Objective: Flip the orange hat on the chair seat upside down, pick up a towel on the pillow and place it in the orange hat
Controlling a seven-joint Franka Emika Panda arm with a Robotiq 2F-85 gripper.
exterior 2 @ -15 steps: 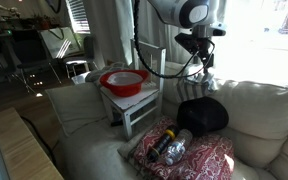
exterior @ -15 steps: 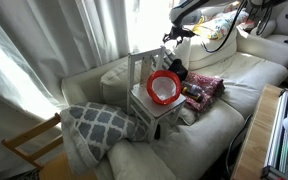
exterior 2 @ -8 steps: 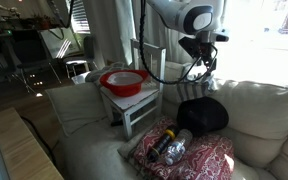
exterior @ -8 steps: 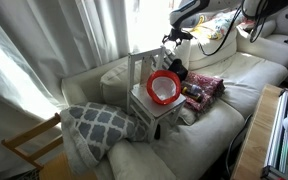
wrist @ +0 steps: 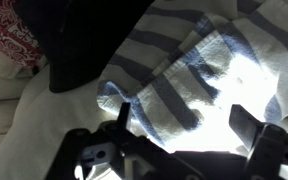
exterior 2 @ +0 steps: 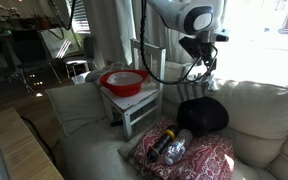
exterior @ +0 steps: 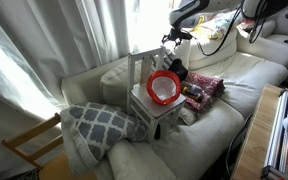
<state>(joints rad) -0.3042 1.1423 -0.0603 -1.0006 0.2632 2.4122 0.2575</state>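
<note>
My gripper turns next and moves down to the folded edge (exterior: 171, 49) (wrist: 135, 105) beside the bare pillow, since my fingers are still above the towel's crumpled folds.
The orange hat (exterior: 164, 88) (exterior 2: 123, 81) lies upside down on the white chair seat (exterior 2: 144, 99), its pale inside facing up. The striped blue-and-white towel (wrist: 184, 65) lies crumpled on the cream pillow (wrist: 24, 130) (exterior 2: 252, 108) at the sofa back. My gripper (wrist: 184, 125) (exterior 2: 206, 68) (exterior: 170, 40) hovers just above the towel, open, with one finger on each side of a fold and nothing held. Strong glare washes out the towel's right part in the wrist view.
A black soft item (exterior 2: 202, 115) (wrist: 79, 40) lies next to the towel. A pink-red floral cushion (exterior 2: 189, 155) (exterior: 204, 88) carries a dark bottle-like object (exterior 2: 172, 147). A lattice-patterned pillow (exterior: 99, 125) and a tan wooden chair (exterior: 29, 145) are in front of the white chair, to the left, in the first exterior view.
The gripper shifted slightly along the sofa back a second ago and has since held still. Its jaws stayed open; hat and towel have not moved.
</note>
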